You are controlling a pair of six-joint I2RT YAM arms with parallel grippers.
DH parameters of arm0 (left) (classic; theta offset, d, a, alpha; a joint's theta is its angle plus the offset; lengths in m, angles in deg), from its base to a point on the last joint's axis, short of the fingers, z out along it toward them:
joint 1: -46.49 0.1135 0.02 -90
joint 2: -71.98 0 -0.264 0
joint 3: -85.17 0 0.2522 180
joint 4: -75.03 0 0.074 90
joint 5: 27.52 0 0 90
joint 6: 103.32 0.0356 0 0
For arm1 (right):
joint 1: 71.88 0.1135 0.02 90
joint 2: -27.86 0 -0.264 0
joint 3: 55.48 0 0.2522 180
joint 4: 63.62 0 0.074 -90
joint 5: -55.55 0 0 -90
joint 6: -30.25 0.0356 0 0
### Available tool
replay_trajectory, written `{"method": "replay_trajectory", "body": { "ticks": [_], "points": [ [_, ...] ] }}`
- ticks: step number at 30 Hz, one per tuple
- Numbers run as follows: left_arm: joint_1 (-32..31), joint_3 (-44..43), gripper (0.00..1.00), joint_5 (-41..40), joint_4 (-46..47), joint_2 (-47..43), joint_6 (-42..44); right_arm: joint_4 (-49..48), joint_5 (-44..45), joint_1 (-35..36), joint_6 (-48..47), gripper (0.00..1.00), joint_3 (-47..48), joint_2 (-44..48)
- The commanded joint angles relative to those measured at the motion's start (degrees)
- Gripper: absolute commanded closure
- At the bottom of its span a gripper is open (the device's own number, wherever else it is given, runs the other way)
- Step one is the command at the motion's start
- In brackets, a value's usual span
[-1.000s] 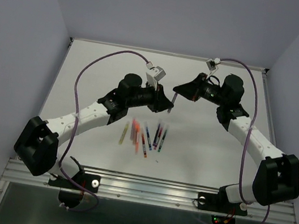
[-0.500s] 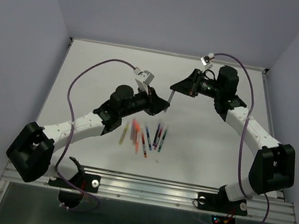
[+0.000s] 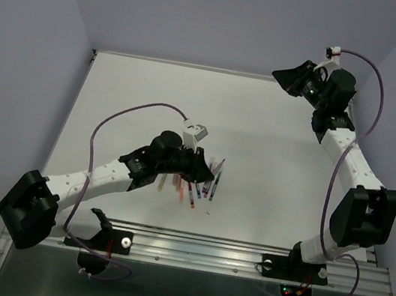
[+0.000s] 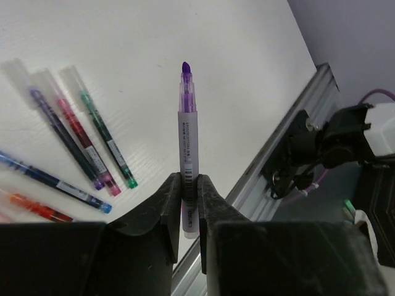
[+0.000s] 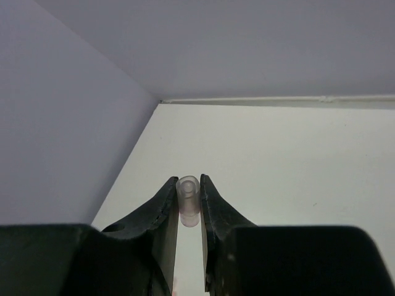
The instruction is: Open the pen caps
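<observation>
My right gripper will next go down and back and tilt its fingers toward the table, since the cap is off the purple pen and the tabletop is bare here.
My left gripper (image 4: 188,185) is shut on a purple pen (image 4: 187,129). Its bare purple tip points away from the fingers, above the white tabletop. In the top view this gripper (image 3: 205,170) hangs over the loose pens (image 3: 193,187). The three pens nearest it on the table (image 4: 77,132) are purple, red and green, and each wears a clear cap (image 4: 73,79). My right gripper (image 5: 187,186) is shut on a pale translucent pen cap (image 5: 187,198), its open end facing outward. That gripper (image 3: 282,74) is raised near the far right corner.
A metal rail (image 4: 281,154) runs along the table's near edge, with a black mount and cables beyond it. Lilac walls (image 5: 68,123) close the left and far sides. A blue pen (image 4: 58,184) and an orange pen (image 4: 34,206) lie farther from my left fingers.
The two grippers have pulled apart. The right arm swung up to the far right corner with the cap. The left arm came down toward the loose pens with the purple pen.
</observation>
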Motion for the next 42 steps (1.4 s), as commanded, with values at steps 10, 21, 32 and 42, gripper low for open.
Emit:
{"method": "replay_trajectory", "body": {
  "ticks": [10, 21, 32, 42],
  "points": [
    [14.92, -24.01, 1.00, -33.25, -23.13, 12.07, 4.43, 34.67, 32.21, 0.61, -13.78, 0.99, -1.79, -7.70],
    [25.74, -36.84, 1.00, -37.65, -34.38, 31.58, 5.05, 38.19, 40.66, 0.61, -14.57, 0.93, -0.92, -16.22],
    [28.29, -40.98, 1.00, -36.77, -36.84, 40.38, 6.20, 38.54, 40.66, 0.61, -15.63, 0.89, -0.92, -20.62],
    [29.26, -42.22, 1.00, -35.81, -38.16, 43.37, 6.81, 39.77, 40.92, 0.61, -15.28, 0.78, -0.57, -22.55]
  ]
}}
